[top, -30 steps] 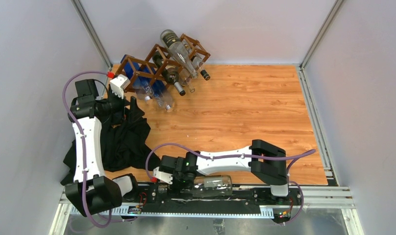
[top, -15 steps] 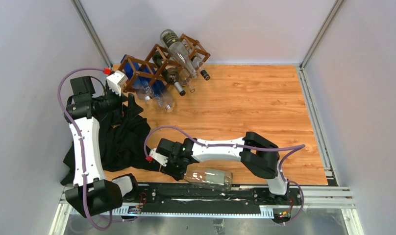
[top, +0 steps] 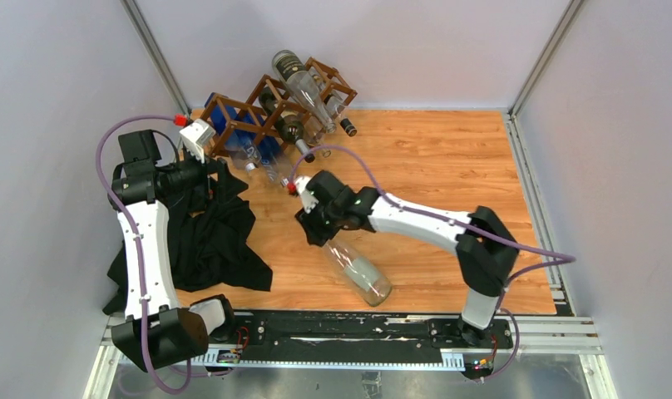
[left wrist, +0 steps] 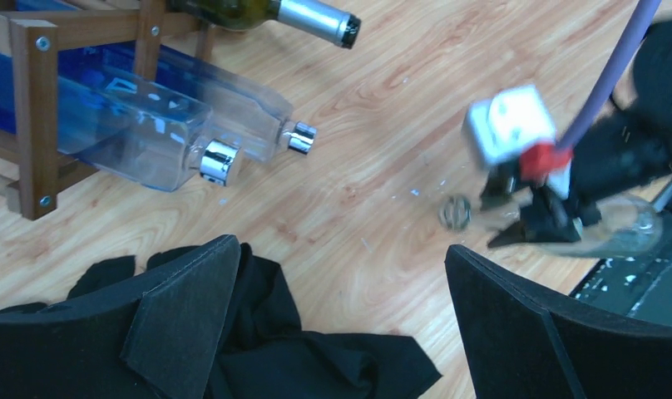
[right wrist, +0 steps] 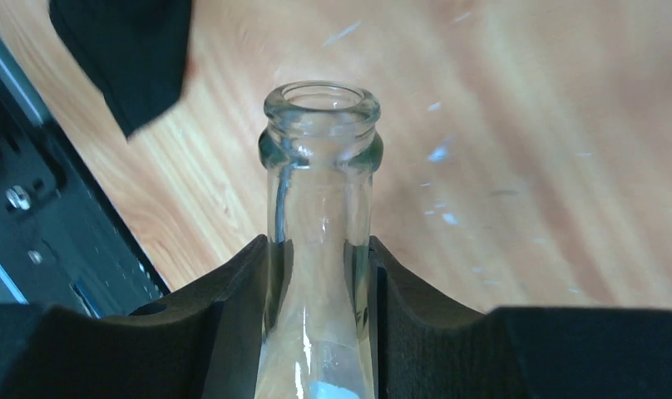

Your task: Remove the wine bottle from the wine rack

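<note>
The robot's right gripper will next swing outward to the bare tabletop beside the rack, to the right in the top view, then turn the bottle upright and let go of it.
The dark brown wine rack (top: 262, 104) stands at the table's far left, also in the left wrist view (left wrist: 33, 100). It holds several bottles: blue ones (left wrist: 125, 116), a dark green one (left wrist: 291, 12) and a clear one on top (top: 303, 83). My right gripper (top: 318, 229) is shut on the neck of a clear glass wine bottle (top: 358, 270) at mid table, away from the rack. In the right wrist view both fingers press the neck of the bottle (right wrist: 320, 166), its open mouth beyond the gripper (right wrist: 320, 249). My left gripper (left wrist: 339, 249) hangs open over a black cloth, near the rack's left end.
A crumpled black cloth (top: 212, 237) covers the left side of the table, below the rack. The black rail with the arm bases (top: 341, 328) runs along the near edge. Grey walls close in the table on the left, back and right.
My right gripper shut on the clear bottle's neck at the near rail and carried it up to mid table, toward the rack. The left arm shifted slightly left, still open.
</note>
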You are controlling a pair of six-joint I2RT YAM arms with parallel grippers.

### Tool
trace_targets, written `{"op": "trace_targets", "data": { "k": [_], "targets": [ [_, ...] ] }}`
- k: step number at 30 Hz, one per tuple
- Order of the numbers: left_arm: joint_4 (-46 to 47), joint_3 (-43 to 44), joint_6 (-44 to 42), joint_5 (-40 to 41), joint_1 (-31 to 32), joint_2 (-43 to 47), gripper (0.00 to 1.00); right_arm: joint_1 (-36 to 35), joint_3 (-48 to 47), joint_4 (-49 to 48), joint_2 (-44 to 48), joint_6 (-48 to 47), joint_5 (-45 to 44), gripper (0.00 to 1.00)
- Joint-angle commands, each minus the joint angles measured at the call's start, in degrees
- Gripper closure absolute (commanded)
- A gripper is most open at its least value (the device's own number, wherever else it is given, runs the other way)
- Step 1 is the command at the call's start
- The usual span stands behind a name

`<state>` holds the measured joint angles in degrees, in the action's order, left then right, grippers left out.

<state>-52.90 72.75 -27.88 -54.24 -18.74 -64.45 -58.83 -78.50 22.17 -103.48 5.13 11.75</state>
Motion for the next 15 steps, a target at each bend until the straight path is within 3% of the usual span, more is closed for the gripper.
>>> {"op": "trace_targets", "data": {
  "k": [1,5,10,15],
  "targets": [
    [-0.89,-0.6,2.66,-5.78,-0.46,0.79,0.0,3.49,0.95,-9.95,9.32,6.95,-4.7,1.0],
    [-0.97,-3.0,3.78,-7.74,0.94,1.18,0.0,5.05,2.78,-15.15,14.41,10.3,-10.34,1.0],
    [-0.22,-5.97,4.92,-4.34,9.14,2.13,0.0,5.37,5.43,-21.47,18.48,13.9,-16.16,1.0],
    [8.05,-9.99,13.17,-1.98,15.42,3.34,0.0,5.55,6.6,-25.73,20.71,19.26,-19.97,1.0]
  ]
}}
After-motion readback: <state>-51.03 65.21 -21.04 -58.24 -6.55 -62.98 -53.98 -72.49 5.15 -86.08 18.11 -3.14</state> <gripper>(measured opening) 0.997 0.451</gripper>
